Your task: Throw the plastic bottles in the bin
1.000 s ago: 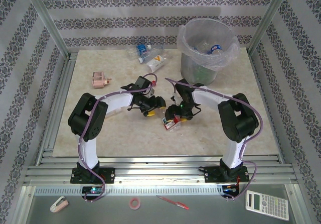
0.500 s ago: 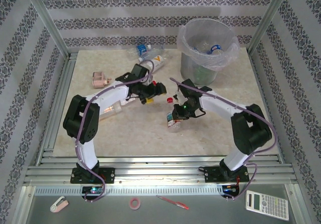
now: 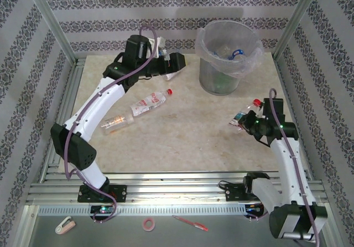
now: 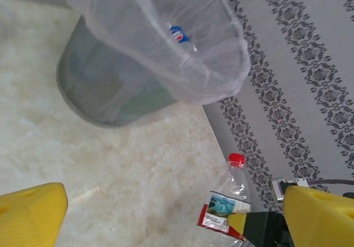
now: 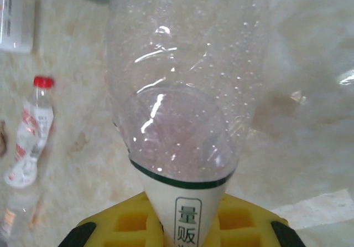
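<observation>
The bin's bagged rim is high above the table, so my right gripper will next go up and swing outward over the bin's opening (image 3: 229, 44) to let go of the clear bottle.
My right gripper (image 3: 248, 119) (image 5: 182, 216) is shut on a clear bottle (image 3: 247, 113) (image 5: 185, 103) with a red cap, held above the right side of the table. That bottle (image 4: 231, 200) also appears in the left wrist view, below and right of the bin. The bin (image 3: 228, 56) (image 4: 149, 53), a grey bucket with a clear bag, stands at the back right with bottles inside. My left gripper (image 3: 178, 60) (image 4: 174, 211) is open and holds nothing, left of the bin and over the bottles (image 3: 161, 52) at the back wall. Two more bottles (image 3: 149, 102) (image 3: 117, 123) lie at centre left.
Aluminium posts and patterned walls close in the table on three sides. On the front ledge lie a calculator (image 3: 295, 226), a red pen (image 3: 189, 223), a tape roll (image 3: 148, 224) and a stapler (image 3: 65, 224). Open tabletop lies between the arms.
My right arm has lifted its bottle and carried it from the centre to the right. My left arm has swung from the centre to the back beside the bin, uncovering two bottles.
</observation>
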Motion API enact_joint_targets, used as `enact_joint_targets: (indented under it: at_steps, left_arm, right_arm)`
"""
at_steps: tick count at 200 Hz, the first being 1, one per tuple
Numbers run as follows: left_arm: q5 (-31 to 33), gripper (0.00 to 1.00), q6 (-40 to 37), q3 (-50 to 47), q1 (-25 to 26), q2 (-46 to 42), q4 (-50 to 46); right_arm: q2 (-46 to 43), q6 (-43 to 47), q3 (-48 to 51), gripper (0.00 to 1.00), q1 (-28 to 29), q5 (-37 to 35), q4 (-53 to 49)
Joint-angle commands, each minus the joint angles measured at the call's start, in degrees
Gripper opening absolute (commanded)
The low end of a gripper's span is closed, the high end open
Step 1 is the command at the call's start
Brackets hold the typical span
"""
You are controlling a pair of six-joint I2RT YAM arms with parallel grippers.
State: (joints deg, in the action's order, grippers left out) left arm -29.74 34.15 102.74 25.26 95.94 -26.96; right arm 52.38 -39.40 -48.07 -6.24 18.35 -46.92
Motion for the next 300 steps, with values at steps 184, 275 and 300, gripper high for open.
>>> enact_joint_targets:
  at_steps: [184, 275, 300]
  left_arm:
    - [9.9, 1.00, -5.3, -19.9, -9.6, -9.1, -17.2]
    - [24.5, 1.00, -26.5, -14.2, -9.8, 5.8, -28.2]
    - [26.1, 1.00, -33.1, -14.5, -9.7, 9.5, -24.9]
  right_arm:
    - [24.3, -1.7, -48.2, 0.82, 1.3, 16.9, 1.8]
    - [12.4, 0.1, -23.5, 0.95, 13.7, 16.6, 3.8]
    - [13.2, -0.2, -22.0, 0.96, 16.3, 16.4, 4.5]
